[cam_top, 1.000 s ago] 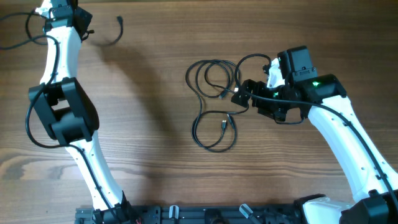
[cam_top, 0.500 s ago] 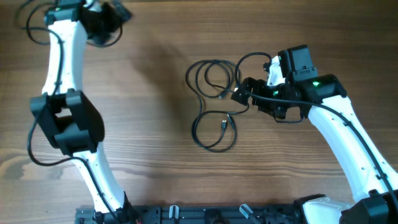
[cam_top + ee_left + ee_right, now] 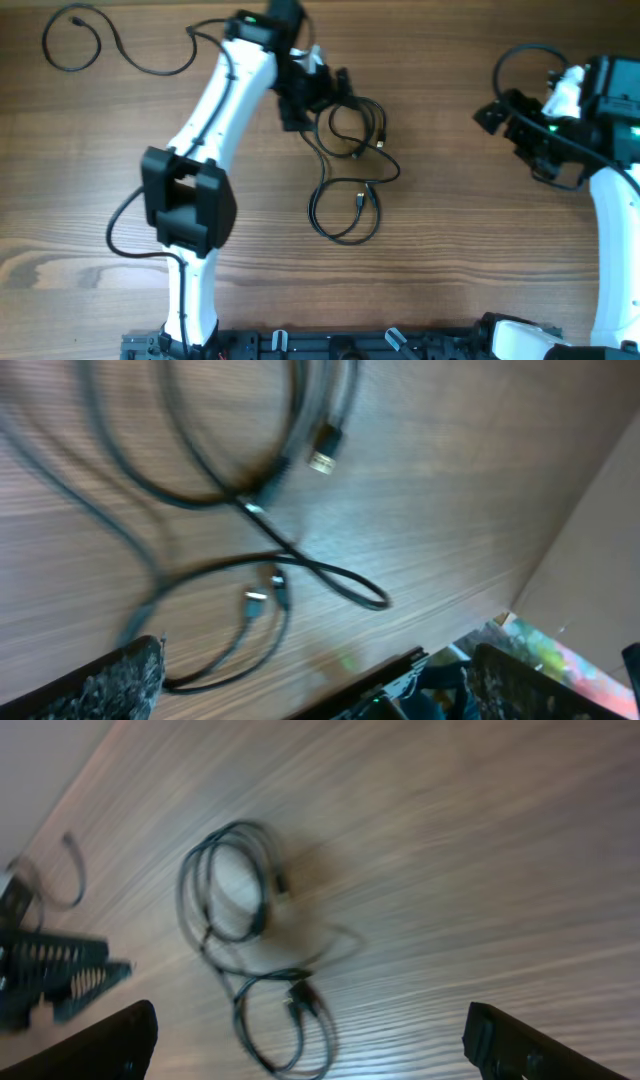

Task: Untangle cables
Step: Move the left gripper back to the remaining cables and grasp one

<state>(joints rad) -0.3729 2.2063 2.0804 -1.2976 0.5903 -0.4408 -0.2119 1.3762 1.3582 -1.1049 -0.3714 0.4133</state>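
Note:
My left gripper goes down and to the right in the overhead view next, onto the black cable beside the upper plugs, where it links both loops.
A tangle of thin black cables (image 3: 360, 198) lies at the table's middle: loops above, one loop below with small plugs inside it. A separate cable (image 3: 160, 72) lies in a loose curve at the far left corner. My left gripper (image 3: 325, 95) hovers at the upper left of the tangle, open with nothing between its fingers. Its wrist view shows the cables (image 3: 300, 565) and a silvery plug (image 3: 322, 457) ahead of the open left gripper (image 3: 315, 665). My right gripper (image 3: 497, 112) stands open well to the right. The tangle (image 3: 205, 920) lies to the left of the right gripper (image 3: 310, 1020).
A thick black arm wire (image 3: 520, 55) loops above the right wrist. The black base rail (image 3: 330, 345) runs along the near edge. Bare wood lies between the tangle and the right arm.
My left arm swung from the far left corner to the tangle and opened, leaving one cable lying there. The right gripper pulled away from the tangle to the right.

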